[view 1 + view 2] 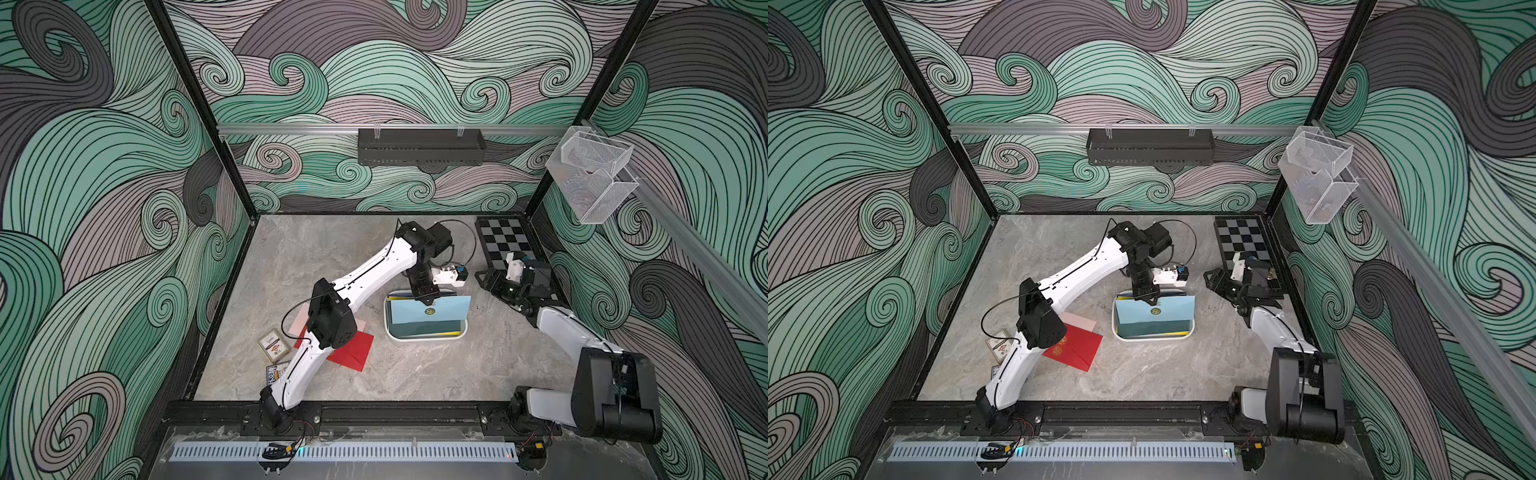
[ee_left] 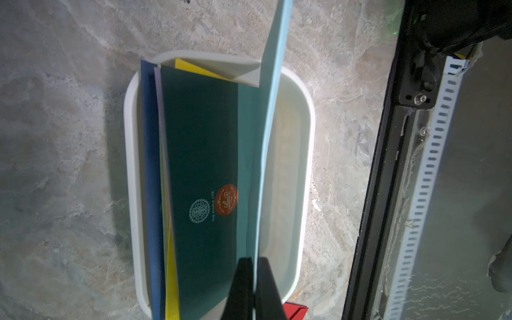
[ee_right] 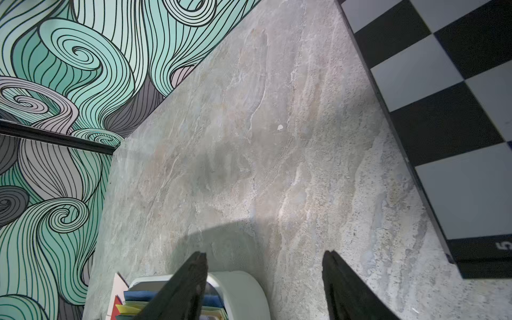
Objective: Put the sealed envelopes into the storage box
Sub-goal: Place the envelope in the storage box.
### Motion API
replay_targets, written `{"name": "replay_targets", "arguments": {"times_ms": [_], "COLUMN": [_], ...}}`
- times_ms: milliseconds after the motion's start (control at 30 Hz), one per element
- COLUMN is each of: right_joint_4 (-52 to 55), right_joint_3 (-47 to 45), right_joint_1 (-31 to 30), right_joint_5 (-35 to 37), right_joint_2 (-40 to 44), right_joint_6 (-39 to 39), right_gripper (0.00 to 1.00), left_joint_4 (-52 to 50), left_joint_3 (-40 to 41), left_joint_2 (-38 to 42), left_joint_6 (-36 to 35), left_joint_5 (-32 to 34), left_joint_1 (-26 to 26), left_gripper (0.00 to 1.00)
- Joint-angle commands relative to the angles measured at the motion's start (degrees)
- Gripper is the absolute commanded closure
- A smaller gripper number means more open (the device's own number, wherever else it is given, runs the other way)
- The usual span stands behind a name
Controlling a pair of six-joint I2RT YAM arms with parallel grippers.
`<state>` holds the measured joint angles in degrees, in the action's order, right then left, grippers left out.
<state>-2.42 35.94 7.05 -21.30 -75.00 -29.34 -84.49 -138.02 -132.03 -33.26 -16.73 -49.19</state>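
Note:
My left gripper eases down next and lets the light blue envelope go into the box (image 1: pixel 427 337) below the gripper. The light blue envelope is lined up with the box's opening.
The white storage box (image 1: pixel 427 337) (image 1: pixel 1155 337) sits mid-table with several sealed envelopes standing in it. A dark green envelope (image 2: pixel 199 155) with an orange seal leans beside navy, lilac and yellow ones. My left gripper (image 1: pixel 426 297) (image 2: pixel 254 259) is shut on the top edge of a light blue envelope (image 1: pixel 432 311) (image 1: pixel 1154 312) (image 2: pixel 274 83), which hangs over the box. A red envelope (image 1: pixel 354 351) and a pink envelope (image 1: pixel 296 326) lie on the table, partly under the left arm. My right gripper (image 1: pixel 484 279) (image 3: pixel 266 253) hovers open just right of the box (image 3: pixel 243 288), holding nothing.
A chessboard (image 1: pixel 505 241) (image 3: pixel 443 110) lies at the back right, close to the right gripper. Two card packs (image 1: pixel 273 345) lie near the left wall. A black shelf (image 1: pixel 419 145) hangs on the back wall, and clear mesh baskets (image 1: pixel 590 174) hang on the right wall.

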Motion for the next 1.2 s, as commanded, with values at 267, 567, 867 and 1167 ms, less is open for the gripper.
{"name": "replay_targets", "arguments": {"times_ms": [267, 567, 867, 1167], "right_joint_4": [-1.6, -2.4, 0.9, 6.6], "right_joint_3": [1.1, 0.9, 2.7, 9.0], "right_joint_1": [0.0, 0.1, -1.5, -9.4], "right_joint_5": [-3.1, -3.9, -1.6, 2.3], "right_joint_2": [-1.8, -2.1, -1.7, -1.3], "right_joint_6": [-1.1, -1.1, 2.0, 7.2], "right_gripper": [0.32, 0.33, 0.33, 0.31], "left_joint_4": [-1.5, -0.3, 2.8, 33.1], "left_joint_3": [-1.3, -2.0, -3.8, 42.0], "left_joint_2": [-4.1, -5.8, -1.7, 33.2], "left_joint_6": [1.0, 2.3, 7.5, 43.7], "left_joint_5": [0.6, 0.5, 7.8, 20.4], "left_joint_1": [0.7, 1.3, 2.0, 10.9], "left_gripper": [1.00, 0.95, 0.65, 0.53]}}
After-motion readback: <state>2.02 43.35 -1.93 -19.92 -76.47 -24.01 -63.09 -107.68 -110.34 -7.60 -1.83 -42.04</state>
